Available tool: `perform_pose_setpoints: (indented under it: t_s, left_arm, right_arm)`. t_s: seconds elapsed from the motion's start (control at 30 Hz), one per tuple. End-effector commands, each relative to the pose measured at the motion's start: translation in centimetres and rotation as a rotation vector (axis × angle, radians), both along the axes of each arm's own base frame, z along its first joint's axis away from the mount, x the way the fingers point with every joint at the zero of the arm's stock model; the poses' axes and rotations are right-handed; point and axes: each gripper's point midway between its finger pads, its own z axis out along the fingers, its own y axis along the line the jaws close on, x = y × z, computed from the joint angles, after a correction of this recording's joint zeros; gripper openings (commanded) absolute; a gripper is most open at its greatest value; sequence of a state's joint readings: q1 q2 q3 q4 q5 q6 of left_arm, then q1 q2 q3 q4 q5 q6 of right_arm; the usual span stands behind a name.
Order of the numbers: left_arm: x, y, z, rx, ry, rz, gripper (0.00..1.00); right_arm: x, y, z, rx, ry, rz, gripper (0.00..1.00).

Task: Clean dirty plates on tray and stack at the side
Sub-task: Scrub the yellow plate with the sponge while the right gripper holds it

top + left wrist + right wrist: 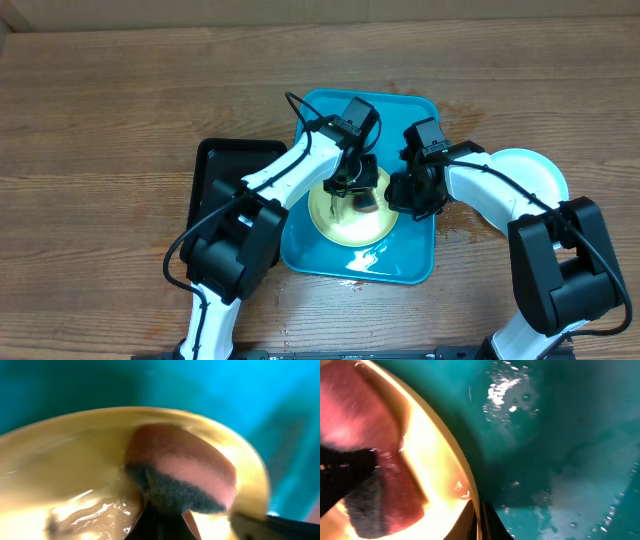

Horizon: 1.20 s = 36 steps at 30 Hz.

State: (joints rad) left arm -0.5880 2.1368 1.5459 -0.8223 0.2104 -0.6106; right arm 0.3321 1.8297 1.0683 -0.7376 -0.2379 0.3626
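My left gripper wipes on next, lifts off the plate and lowers over the smaller black tray (pixel 224 179) to release the sponge clear of the plate.
A pale yellow-green plate (pixel 350 228) lies wet on the turquoise tray (pixel 412 262). My left gripper (pixel 352 186) is shut on a pink sponge with a dark scrub side (pixel 185 470) and presses it on the plate's inner face (pixel 75 460). My right gripper (pixel 405 192) is shut on the plate's right rim; in the right wrist view the rim (pixel 445 445) runs between its two fingers (pixel 480 522), with the wet tray (pixel 560 435) beside it. A light blue plate (pixel 532 176) lies on the table to the right of the tray. A third plate is not in view.
A smaller black tray (pixel 215 165) lies on the wooden table just left of the turquoise tray, partly under my left arm. Water drops lie on the table at the tray's front edge and right side.
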Motion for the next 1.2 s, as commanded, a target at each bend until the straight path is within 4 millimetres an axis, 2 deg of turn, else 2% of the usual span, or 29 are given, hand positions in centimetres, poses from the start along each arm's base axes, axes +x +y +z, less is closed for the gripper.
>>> perform_pose_setpoints:
  t_s: [0.0, 0.13, 0.2, 0.3, 0.4, 0.47, 0.53, 0.67, 0.73, 0.83, 1.0, 1.03, 1.17]
  left_arm:
    - [1.6, 8.2, -2.0, 0.349, -0.057, 0.091, 0.04]
    - [1.8, 12.3, -1.4, 0.537, -0.078, 0.057, 0.04]
    - [1.6, 13.3, -1.1, 0.588, -0.076, 0.036, 0.04]
    - [0.9, 14.2, -0.9, 0.629, -0.051, 0.023, 0.04]
    - [-0.1, 13.8, -1.0, 0.600, -0.001, 0.016, 0.04]
    - [-1.1, 12.5, -1.4, 0.516, 0.057, 0.001, 0.04]
    - [-2.1, 9.9, -1.9, 0.369, 0.121, -0.028, 0.04]
    - [-3.4, 2.2, -1.7, -0.036, 0.194, -0.088, 0.04]
    - [-3.5, -0.5, -1.3, -0.147, 0.177, -0.120, 0.04]
    - [-3.8, -3.3, -1.3, -0.203, 0.139, -0.145, 0.04]
    - [-5.2, -6.1, -1.4, -0.225, 0.114, -0.195, 0.04]
    - [-5.5, -6.2, -1.4, -0.223, 0.125, -0.190, 0.04]
    - [-7.3, -3.3, -1.9, -0.119, 0.247, -0.114, 0.04]
  right_arm:
    - [-0.2, -1.2, -1.0, -0.063, 0.012, -0.016, 0.04]
    - [-0.2, -1.2, -1.0, -0.063, 0.012, -0.016, 0.04]
    - [-0.2, -1.2, -1.0, -0.064, 0.013, -0.016, 0.04]
    - [-0.2, -1.2, -1.0, -0.064, 0.013, -0.016, 0.04]
    - [-0.2, -1.2, -1.0, -0.064, 0.013, -0.016, 0.04]
    - [-0.2, -1.2, -1.0, -0.064, 0.013, -0.016, 0.04]
    - [-0.2, -1.2, -1.0, -0.064, 0.013, -0.016, 0.04]
    - [-0.2, -1.2, -1.0, -0.063, 0.012, -0.016, 0.04]
    - [-0.2, -1.2, -1.0, -0.064, 0.013, -0.016, 0.04]
    - [-0.2, -1.2, -1.0, -0.064, 0.013, -0.016, 0.04]
    - [-0.2, -1.2, -1.0, -0.064, 0.013, -0.016, 0.04]
    - [-0.2, -1.2, -1.0, -0.064, 0.013, -0.016, 0.04]
    - [-0.3, -1.2, -1.0, -0.065, 0.017, -0.016, 0.04]
